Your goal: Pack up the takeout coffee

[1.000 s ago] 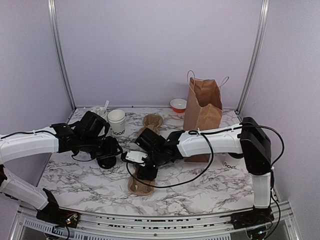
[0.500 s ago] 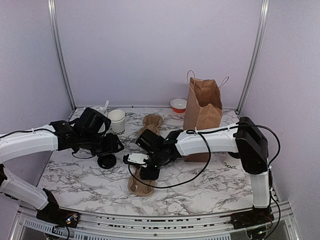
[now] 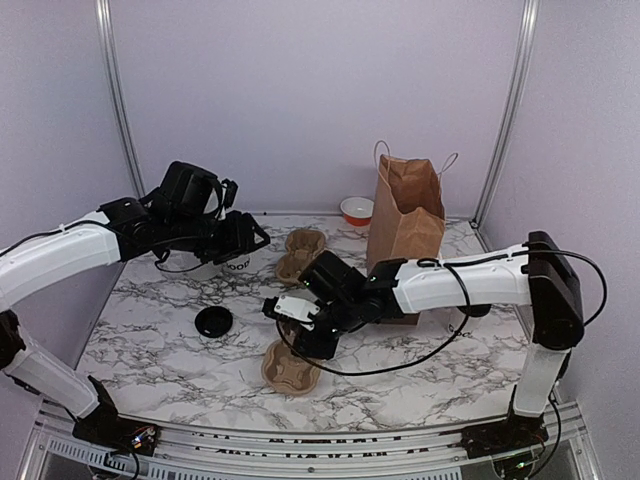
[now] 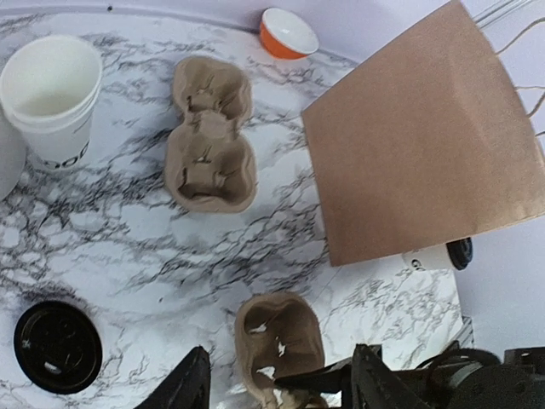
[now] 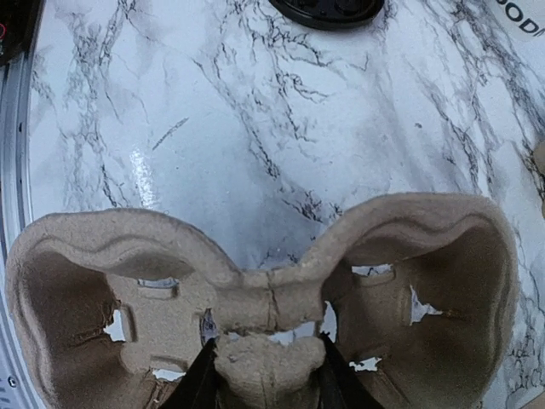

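Note:
The robot's left gripper needs to rise next and swing to the right in the top view, onto the bag's nearer handle loop [image 3: 382, 143], since that loop stands up above the bag's rim.
An open white paper cup [image 4: 51, 98] with dark lettering near its base stands at the back left; it also shows in the top view [image 3: 232, 268]. Its black lid [image 3: 213, 321] lies flat on the table, apart from it, and shows in the left wrist view [image 4: 57, 345]. A second lettered cup [image 4: 430, 257] with a black lid stands upright, half hidden, to the right of the paper bag. My left gripper [image 3: 250, 240] hangs open and empty high above the table [image 4: 281, 383]. My right gripper [image 3: 303, 340] is shut on the middle ridge of a brown pulp tray [image 5: 264, 358].
A second pulp tray [image 3: 300, 250] lies at the back centre. An upright brown paper bag [image 3: 405, 210] stands at the back right, with an orange bowl [image 3: 356, 210] beside it. Metal posts and purple walls enclose the marble table [image 3: 160, 330].
My left gripper has risen off the black lid and moved back and right, above the open cup. The lid stays on the table. My right gripper and its tray shifted slightly right.

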Available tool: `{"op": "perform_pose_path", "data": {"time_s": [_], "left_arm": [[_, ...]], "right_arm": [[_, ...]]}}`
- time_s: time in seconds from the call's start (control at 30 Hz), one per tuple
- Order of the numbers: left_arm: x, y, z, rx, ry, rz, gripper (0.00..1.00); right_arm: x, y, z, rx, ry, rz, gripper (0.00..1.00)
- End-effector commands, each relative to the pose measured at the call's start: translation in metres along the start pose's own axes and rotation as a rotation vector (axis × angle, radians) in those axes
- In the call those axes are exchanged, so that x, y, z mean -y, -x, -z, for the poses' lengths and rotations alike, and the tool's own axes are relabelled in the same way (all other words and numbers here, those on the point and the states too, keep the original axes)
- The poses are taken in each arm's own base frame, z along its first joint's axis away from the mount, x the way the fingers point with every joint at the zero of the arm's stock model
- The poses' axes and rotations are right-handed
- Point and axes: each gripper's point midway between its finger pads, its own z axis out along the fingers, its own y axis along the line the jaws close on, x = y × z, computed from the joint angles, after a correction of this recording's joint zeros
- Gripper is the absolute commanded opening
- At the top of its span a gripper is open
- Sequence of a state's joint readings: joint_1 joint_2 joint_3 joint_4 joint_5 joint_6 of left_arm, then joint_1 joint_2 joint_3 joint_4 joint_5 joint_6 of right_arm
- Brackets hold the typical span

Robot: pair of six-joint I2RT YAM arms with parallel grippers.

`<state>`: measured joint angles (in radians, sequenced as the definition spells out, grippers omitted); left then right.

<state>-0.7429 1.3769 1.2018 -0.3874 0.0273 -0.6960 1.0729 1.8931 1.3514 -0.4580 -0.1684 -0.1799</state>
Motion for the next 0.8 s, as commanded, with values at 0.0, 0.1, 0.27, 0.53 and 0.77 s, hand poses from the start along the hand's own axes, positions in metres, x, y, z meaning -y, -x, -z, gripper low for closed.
{"op": "perform_pose_path", "data": {"time_s": [0.0, 0.1, 0.27, 0.53, 0.77], "left_arm": [[0.047, 0.038, 0.000, 0.041, -0.124, -0.025, 0.57], [0.080, 0.055, -0.010, 0.056, -0.185, -0.038, 0.57], [0.138, 0.083, -0.025, 0.109, -0.258, -0.088, 0.57], [0.210, 0.112, -0.073, 0.196, -0.350, -0.174, 0.57], [0.225, 0.130, -0.099, 0.298, -0.363, -0.156, 0.55]], "right_arm": [[-0.005, 0.012, 0.025, 0.098, 0.005, -0.072, 0.32], [-0.009, 0.001, 0.034, 0.107, 0.000, -0.099, 0.32], [-0.014, -0.013, 0.053, 0.133, -0.011, -0.130, 0.32], [-0.017, -0.028, 0.070, 0.147, -0.026, -0.152, 0.32], [-0.016, -0.036, 0.078, 0.152, -0.043, -0.167, 0.32]]}}
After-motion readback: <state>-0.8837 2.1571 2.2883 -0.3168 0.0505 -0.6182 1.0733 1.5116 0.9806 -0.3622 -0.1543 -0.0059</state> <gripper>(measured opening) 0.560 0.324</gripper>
